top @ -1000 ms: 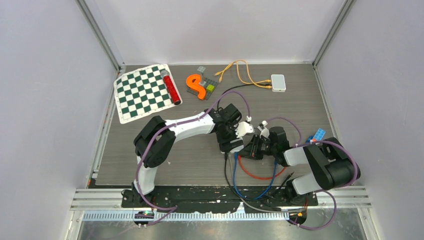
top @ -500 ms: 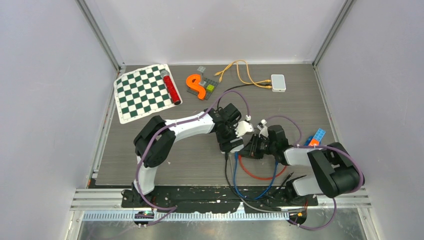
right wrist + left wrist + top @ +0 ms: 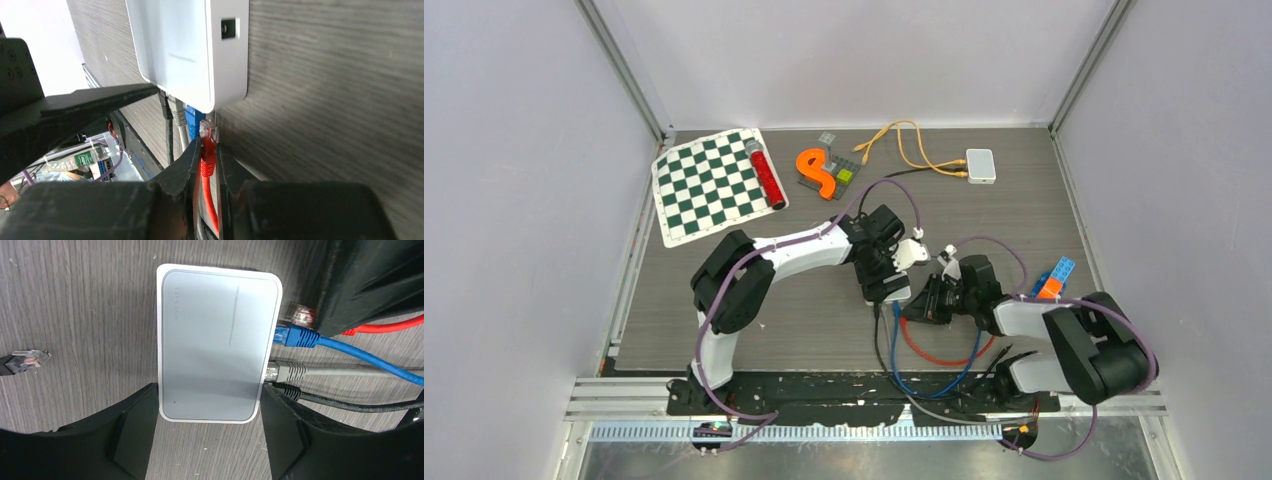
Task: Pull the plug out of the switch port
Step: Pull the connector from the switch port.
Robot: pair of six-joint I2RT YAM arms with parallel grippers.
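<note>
The right gripper will next go up and outward past the switch point(image 3: 215, 340), and let go of the red plug from above the bare tabletop beyond it, since the plug is unplugged.
The grey-white switch point(image 3: 215, 340) lies flat on the table, and my left gripper point(image 3: 210, 395) is shut on its left end, one finger on each side. Blue point(image 3: 295, 336), grey point(image 3: 285, 371) and black plugs sit in its ports. The red plug point(image 3: 302, 316) is out of its port, with its clear tip a small gap from the switch edge. My right gripper point(image 3: 207, 155) is shut on the red plug point(image 3: 207, 145) just below the switch point(image 3: 190, 50). In the top view the two grippers meet mid-table, left point(image 3: 886, 290) and right point(image 3: 921, 303).
A loose black plug point(image 3: 22, 361) lies behind the switch. Red point(image 3: 934, 352) and blue point(image 3: 924, 372) cables loop toward the near edge. At the back are a second white box point(image 3: 980, 165) with orange cables, an orange shape point(image 3: 816, 172), a chessboard point(image 3: 714, 185) and a red tube point(image 3: 766, 175). Bricks point(image 3: 1056, 275) lie at the right.
My right gripper has shifted slightly left and toward the near edge with the red plug, and its arm has swung outward. The left arm has barely moved.
</note>
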